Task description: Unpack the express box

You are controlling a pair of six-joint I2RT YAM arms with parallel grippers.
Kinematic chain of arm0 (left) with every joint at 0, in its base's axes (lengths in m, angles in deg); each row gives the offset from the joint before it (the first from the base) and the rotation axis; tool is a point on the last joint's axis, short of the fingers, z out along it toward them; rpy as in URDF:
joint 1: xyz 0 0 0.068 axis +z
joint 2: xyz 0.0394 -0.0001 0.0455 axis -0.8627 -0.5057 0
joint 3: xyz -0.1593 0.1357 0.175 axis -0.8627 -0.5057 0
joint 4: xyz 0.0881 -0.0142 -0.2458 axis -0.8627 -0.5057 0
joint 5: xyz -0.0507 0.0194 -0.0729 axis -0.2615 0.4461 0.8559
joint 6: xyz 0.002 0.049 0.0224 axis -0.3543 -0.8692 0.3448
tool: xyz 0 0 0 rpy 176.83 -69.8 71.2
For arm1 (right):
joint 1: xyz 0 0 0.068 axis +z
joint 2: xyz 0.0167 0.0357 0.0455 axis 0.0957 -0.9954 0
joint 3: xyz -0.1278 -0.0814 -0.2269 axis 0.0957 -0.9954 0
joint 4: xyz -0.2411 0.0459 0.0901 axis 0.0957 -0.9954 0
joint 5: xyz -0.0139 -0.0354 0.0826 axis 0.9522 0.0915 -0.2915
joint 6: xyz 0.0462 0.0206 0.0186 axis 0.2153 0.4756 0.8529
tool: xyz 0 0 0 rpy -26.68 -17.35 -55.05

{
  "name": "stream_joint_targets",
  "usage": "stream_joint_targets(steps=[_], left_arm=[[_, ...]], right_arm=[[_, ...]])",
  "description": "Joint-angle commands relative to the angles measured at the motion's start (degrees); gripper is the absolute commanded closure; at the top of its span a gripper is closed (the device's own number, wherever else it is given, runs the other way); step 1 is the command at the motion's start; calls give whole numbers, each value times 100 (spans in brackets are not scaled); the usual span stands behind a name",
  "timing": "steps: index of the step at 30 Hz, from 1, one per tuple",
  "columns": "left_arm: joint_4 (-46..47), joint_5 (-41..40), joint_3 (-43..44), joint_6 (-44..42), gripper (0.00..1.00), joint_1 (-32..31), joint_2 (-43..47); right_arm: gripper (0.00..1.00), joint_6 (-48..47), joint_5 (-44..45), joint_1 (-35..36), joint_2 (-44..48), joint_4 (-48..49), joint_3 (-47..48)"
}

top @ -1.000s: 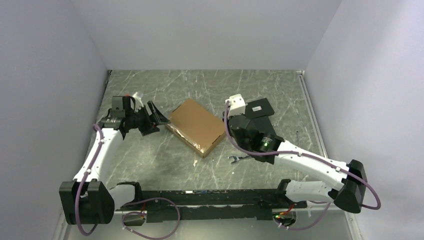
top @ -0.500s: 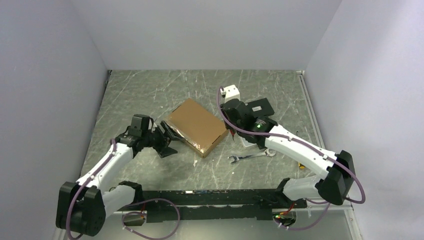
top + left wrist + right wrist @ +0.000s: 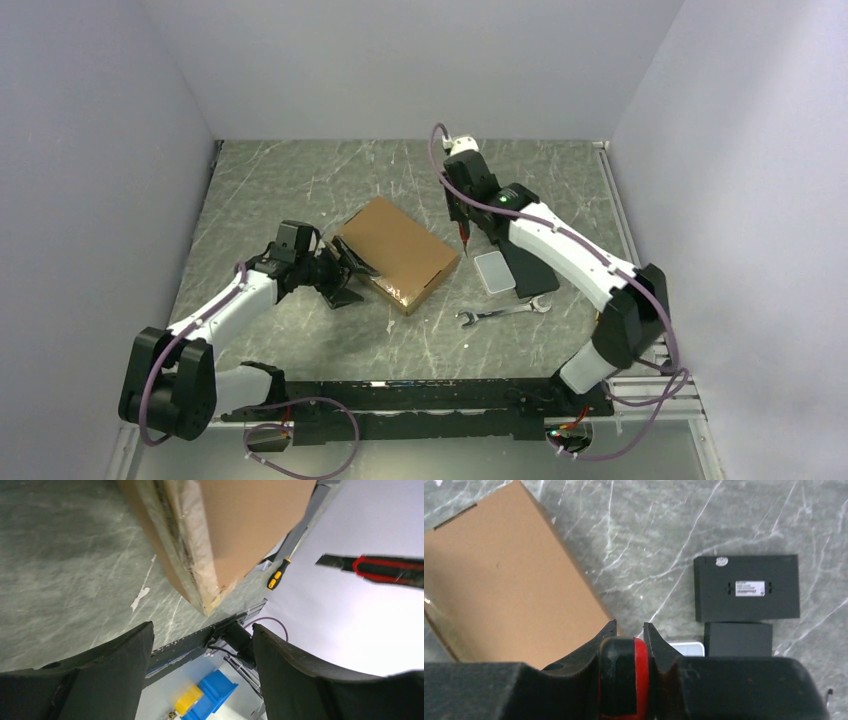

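My right gripper will next bring the utility knife down to the table between the carton and the black boxes.
The express box [image 3: 395, 252] is a closed brown carton lying flat at mid-table. It also shows in the left wrist view [image 3: 235, 525] and in the right wrist view [image 3: 509, 580]. My left gripper [image 3: 345, 275] is open and empty, low on the table at the box's near-left side, with the box's taped corner just ahead of its jaws [image 3: 200, 630]. My right gripper [image 3: 459, 212] is shut on a red and black utility knife [image 3: 461, 236], held above the box's right edge. The knife sits between the jaws [image 3: 624, 670] of that gripper [image 3: 629, 625].
Two flat black boxes [image 3: 746, 587] [image 3: 738, 639] and a white slab [image 3: 493, 270] lie right of the carton. A wrench [image 3: 500, 315] lies near the front. A yellow-handled screwdriver [image 3: 277, 575] lies at the right. Grey walls close three sides.
My left arm swung in from the left and brought its open gripper to the box's near-left side. My right arm moved towards the back with the knife, dropping slightly and uncovering the white slab.
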Motion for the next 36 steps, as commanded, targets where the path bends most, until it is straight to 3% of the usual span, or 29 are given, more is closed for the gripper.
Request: stream_joint_targets(steps=[1, 6, 13, 19, 23, 27, 30, 36], left_arm=[[684, 549, -106, -175, 23, -7, 31], [183, 264, -13, -687, 20, -6, 475], [-1421, -763, 971, -1604, 18, -16, 1207], [-2436, -1275, 1661, -2398, 15, -21, 1545], [-2357, -1151, 1539, -2393, 13, -25, 1725], [-1579, -584, 924, -1911, 13, -26, 1755], [-959, -138, 399, -1424, 10, -27, 1761], [-266, -210, -229, -679, 0, -25, 2232]], right_arm=[[100, -419, 715, 36, -604, -489, 907], [100, -739, 1773, -16, -1670, -971, 1683], [100, -1333, 1561, -345, -3604, -1216, 3178], [97, -1323, 1327, -363, -4777, -2073, 4573], [81, -1307, 1162, -372, -4806, -1781, 4335], [57, -1336, 707, -438, -4788, -1655, 4344], [44, -1336, 564, -468, -4784, -1896, 4631], [26, -821, 189, -451, -3772, -2298, 4553]])
